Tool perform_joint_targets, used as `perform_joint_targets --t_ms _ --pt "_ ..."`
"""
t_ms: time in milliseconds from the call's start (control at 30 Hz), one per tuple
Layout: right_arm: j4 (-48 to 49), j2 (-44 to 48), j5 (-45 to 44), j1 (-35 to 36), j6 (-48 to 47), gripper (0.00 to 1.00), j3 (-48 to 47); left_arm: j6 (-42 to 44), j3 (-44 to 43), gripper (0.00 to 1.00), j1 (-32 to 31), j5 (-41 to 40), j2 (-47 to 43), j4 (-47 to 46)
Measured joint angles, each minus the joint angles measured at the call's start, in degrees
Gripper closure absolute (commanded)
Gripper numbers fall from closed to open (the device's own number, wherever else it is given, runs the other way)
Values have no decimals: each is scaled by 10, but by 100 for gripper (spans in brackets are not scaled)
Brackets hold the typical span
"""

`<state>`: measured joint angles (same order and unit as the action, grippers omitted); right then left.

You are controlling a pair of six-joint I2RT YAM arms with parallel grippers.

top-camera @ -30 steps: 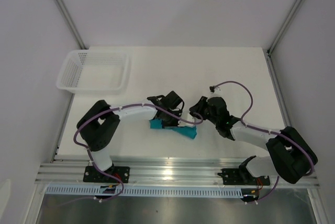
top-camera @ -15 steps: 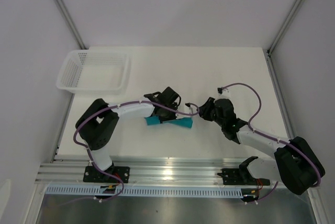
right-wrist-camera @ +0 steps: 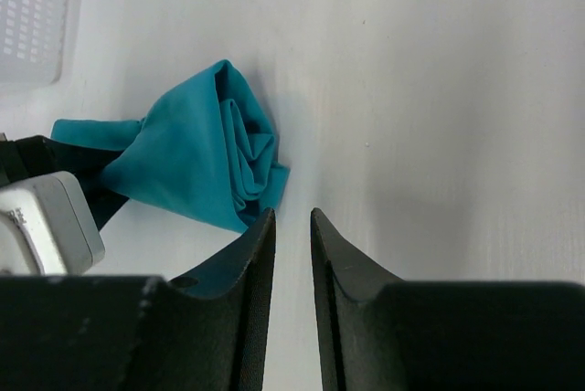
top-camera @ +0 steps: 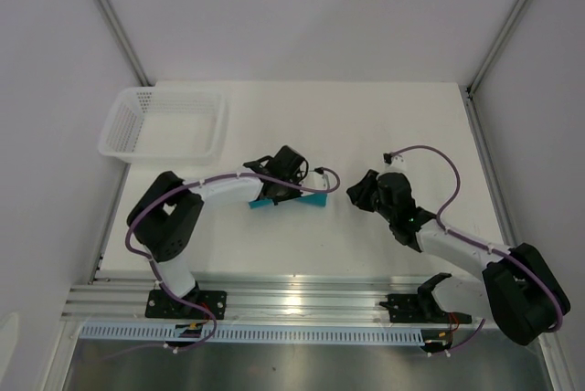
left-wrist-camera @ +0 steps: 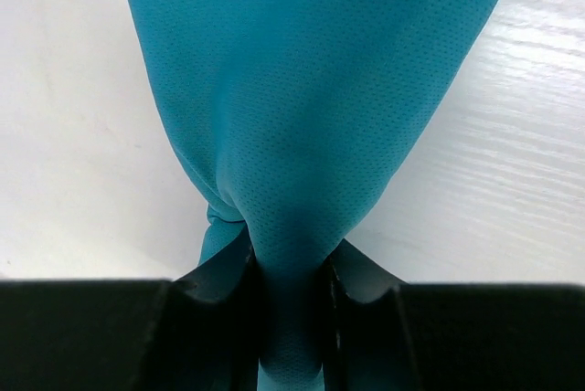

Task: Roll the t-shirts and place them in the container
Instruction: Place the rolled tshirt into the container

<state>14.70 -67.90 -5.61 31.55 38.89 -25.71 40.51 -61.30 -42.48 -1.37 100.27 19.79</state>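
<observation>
My left gripper lifts the bundle next and carries it outward, to the left in the top view, down into the basket. The white basket point(top-camera: 176, 128) stands empty.
The teal t-shirt point(top-camera: 311, 199) hangs as a short, loosely rolled bundle from my left gripper, just above the white table, left of centre. My left gripper point(top-camera: 285, 185) is over the bundle and shut on it. In the left wrist view the cloth point(left-wrist-camera: 311, 89) is pinched between the fingers point(left-wrist-camera: 291, 272) and fans out ahead. My right gripper point(top-camera: 362, 192) is to the right of the bundle, apart from it. In the right wrist view its jaws point(right-wrist-camera: 292, 227) stand a narrow gap apart and hold nothing. The rolled end of the shirt point(right-wrist-camera: 196, 158) lies just ahead to their left.
A white plastic mesh basket point(top-camera: 164, 123) stands at the far left of the table; its corner shows in the right wrist view point(right-wrist-camera: 32, 16). Metal frame posts rise at the back corners. An aluminium rail point(top-camera: 302, 295) runs along the near edge.
My right gripper has drawn back a little to the right. My left gripper has moved the bundle a little farther from the near edge.
</observation>
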Motion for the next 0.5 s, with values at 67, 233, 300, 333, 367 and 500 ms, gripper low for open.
perform_joint_targets --t_ms 67,233,300,333,367,500 --pt "-3 4 0 -2 0 75 0 0 -2 99 7 -1 0 0" --pt "-9 16 -1 -7 0 74 6 8 -10 99 24 -11 -1 -6" --pt "-11 19 -1 -11 -1 74 6 15 -12 100 30 -15 -3 -9" --pt "-11 21 -2 -12 -1 74 6 16 -15 99 35 -16 -3 -9" --pt "-12 22 -2 -13 -2 74 6 18 -19 99 39 -16 -4 -8" --pt "-12 29 -2 -17 -2 74 6 22 -45 99 62 -18 -6 -9"
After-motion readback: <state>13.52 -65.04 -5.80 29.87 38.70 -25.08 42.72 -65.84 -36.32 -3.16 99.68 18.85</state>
